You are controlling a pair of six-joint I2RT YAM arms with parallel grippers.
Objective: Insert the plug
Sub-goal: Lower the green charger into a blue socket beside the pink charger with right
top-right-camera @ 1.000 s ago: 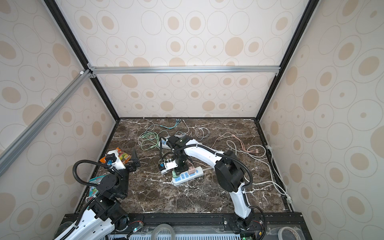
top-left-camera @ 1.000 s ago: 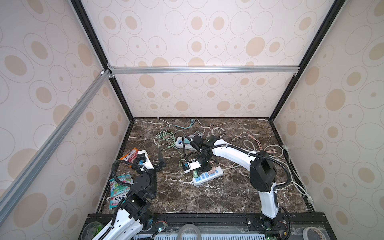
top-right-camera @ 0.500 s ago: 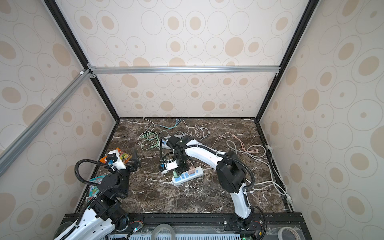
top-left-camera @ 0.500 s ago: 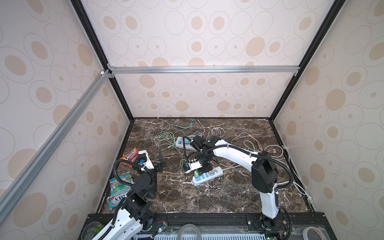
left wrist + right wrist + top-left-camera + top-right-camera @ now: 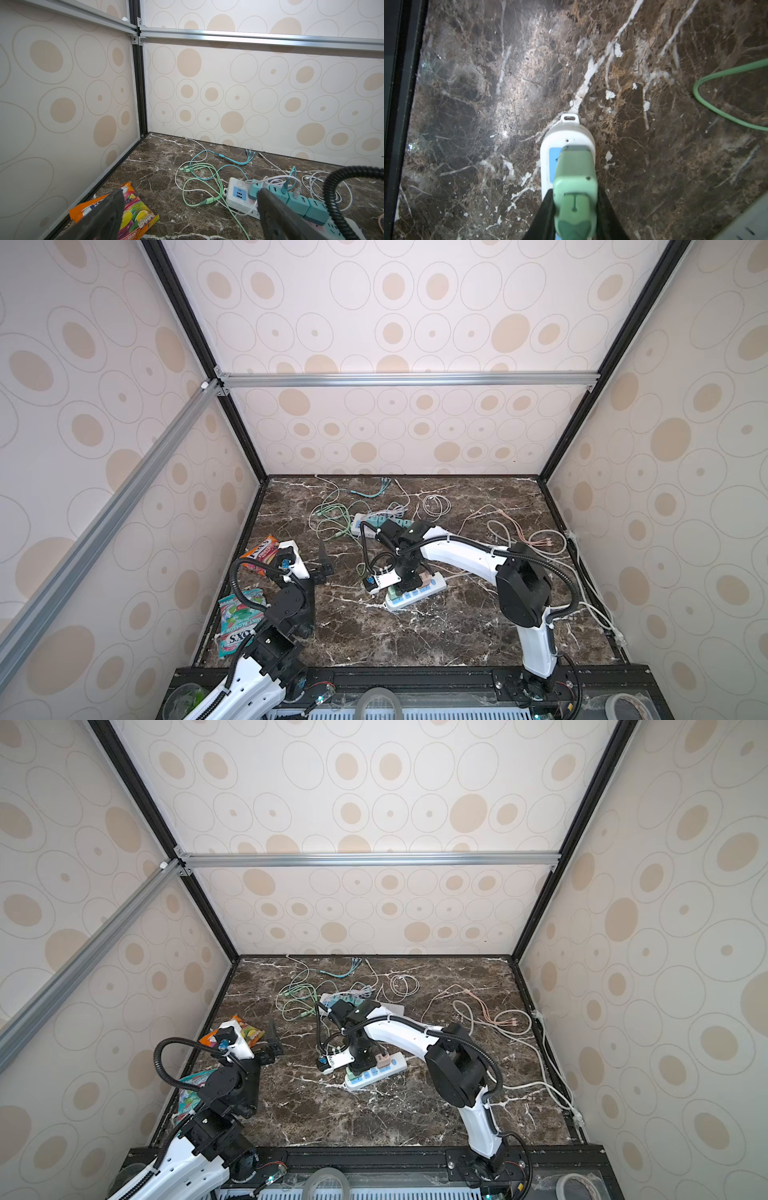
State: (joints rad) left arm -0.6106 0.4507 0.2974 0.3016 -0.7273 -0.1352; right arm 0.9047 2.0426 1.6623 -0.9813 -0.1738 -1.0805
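Note:
My right gripper moves outward toward the second white power strip with a turn next. It releases the pale green plug [image 5: 575,166], since it stands upright over a power strip's blue-faced end.
My right gripper [image 5: 575,192] is shut on a pale green plug [image 5: 575,166], one black finger on each side of it. The plug stands upright over the blue-faced end of a white power strip [image 5: 566,133], near its hanging loop. Its prongs are hidden, so I cannot tell whether they are seated. In both top views this gripper [image 5: 405,587] [image 5: 359,1063] points straight down on the strip [image 5: 432,587] [image 5: 395,1065] at mid-table. My left gripper [image 5: 324,562] [image 5: 191,218] hovers open and empty near the left wall, far from the strip.
A second white strip [image 5: 236,193] [image 5: 357,522] loaded with teal adapters lies behind, among green, teal and white cables [image 5: 328,518]. More cables [image 5: 523,535] coil at the right. An orange snack bag [image 5: 135,209] [image 5: 259,556] and a mint bag [image 5: 237,626] lie by the left wall.

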